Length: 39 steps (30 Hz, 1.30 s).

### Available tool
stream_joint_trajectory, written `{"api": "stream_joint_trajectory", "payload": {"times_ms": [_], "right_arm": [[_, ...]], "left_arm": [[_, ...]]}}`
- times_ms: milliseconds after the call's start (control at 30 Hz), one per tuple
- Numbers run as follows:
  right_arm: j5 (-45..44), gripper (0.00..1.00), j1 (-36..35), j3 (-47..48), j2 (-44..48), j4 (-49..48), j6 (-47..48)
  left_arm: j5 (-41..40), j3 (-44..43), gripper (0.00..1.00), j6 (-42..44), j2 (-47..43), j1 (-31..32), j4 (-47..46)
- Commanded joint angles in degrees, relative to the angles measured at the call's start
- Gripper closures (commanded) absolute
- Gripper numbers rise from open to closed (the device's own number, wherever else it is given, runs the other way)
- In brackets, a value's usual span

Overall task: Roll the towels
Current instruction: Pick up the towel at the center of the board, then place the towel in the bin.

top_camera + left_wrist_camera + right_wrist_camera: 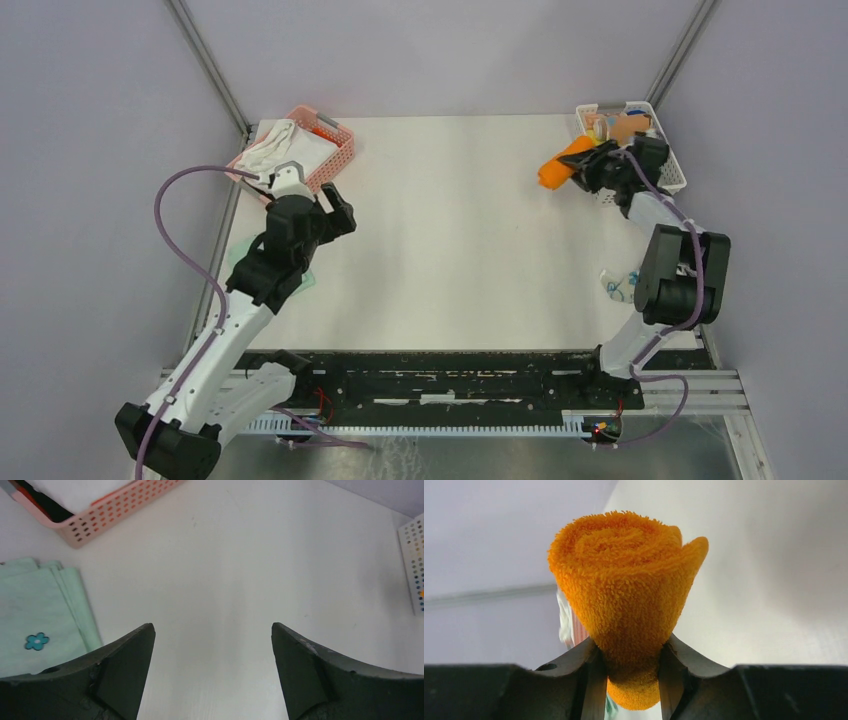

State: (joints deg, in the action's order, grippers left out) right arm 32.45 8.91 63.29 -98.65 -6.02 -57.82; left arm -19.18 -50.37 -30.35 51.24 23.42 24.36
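Observation:
I should move the orange roll in my right gripper to the right in the top view next, over the white basket (672, 172). Then I should lower it inside.
My right gripper (590, 165) is shut on a rolled orange towel (562, 162) and holds it in the air by the white basket (672, 172) at the far right. In the right wrist view the roll (626, 585) is pinched between my gripper (629, 652). My left gripper (335, 213) is open and empty over the table's left side. A folded mint-green towel with a blue flower (37, 622) lies flat under the left arm; it peeks out in the top view (303, 282). My left gripper (212, 630) hangs above bare table.
A pink basket (335, 160) at the far left holds a white towel (280, 145). The white basket at the far right holds several items, also seen at the left wrist view's right edge (412, 565). A small white-and-blue cloth (618, 286) lies by the right arm.

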Motion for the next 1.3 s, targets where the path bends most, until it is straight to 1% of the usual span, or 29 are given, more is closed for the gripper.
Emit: {"api": "stream_joint_trajectory", "payload": {"times_ms": [0,133,233,467,667,800,1000,1267], "right_arm": [[0.9,0.61,9.5,5.3,-1.8,-8.0,-5.2],[-2.5,0.61,16.5,8.6,-6.6,-15.0,-10.0],[-4.9,0.61,19.2,12.5,-10.9,-18.3,-12.3],[-9.5,0.61,20.0,21.3,-20.1,-22.7,-15.7],[-12.2,0.61,18.7,24.6,-25.5,-24.6,-18.4],[-13.5,0.61,17.2,24.5,-27.2,-24.9,-18.3],[-16.8,0.61,16.5,20.2,-27.8,-25.9,-17.9],[-19.0,0.61,16.0,18.5,-30.0,-23.8,-16.6]], "left_arm": [[-10.4,-1.6,0.07,11.5,-1.6,-0.4,0.7],[-13.5,1.4,0.07,13.2,-3.3,-0.4,-2.5],[-13.5,3.8,0.07,13.5,-4.8,-0.5,-4.9],[-13.5,4.8,0.07,14.2,-4.0,-0.8,-6.0],[-13.3,5.0,0.07,14.4,-3.0,-0.9,-6.3],[-13.3,5.0,0.07,14.5,-2.9,-1.0,-6.3],[-13.0,5.2,0.07,14.4,-3.3,-1.0,-6.2],[-12.6,5.4,0.07,14.4,-3.5,-1.0,-6.3]]}}
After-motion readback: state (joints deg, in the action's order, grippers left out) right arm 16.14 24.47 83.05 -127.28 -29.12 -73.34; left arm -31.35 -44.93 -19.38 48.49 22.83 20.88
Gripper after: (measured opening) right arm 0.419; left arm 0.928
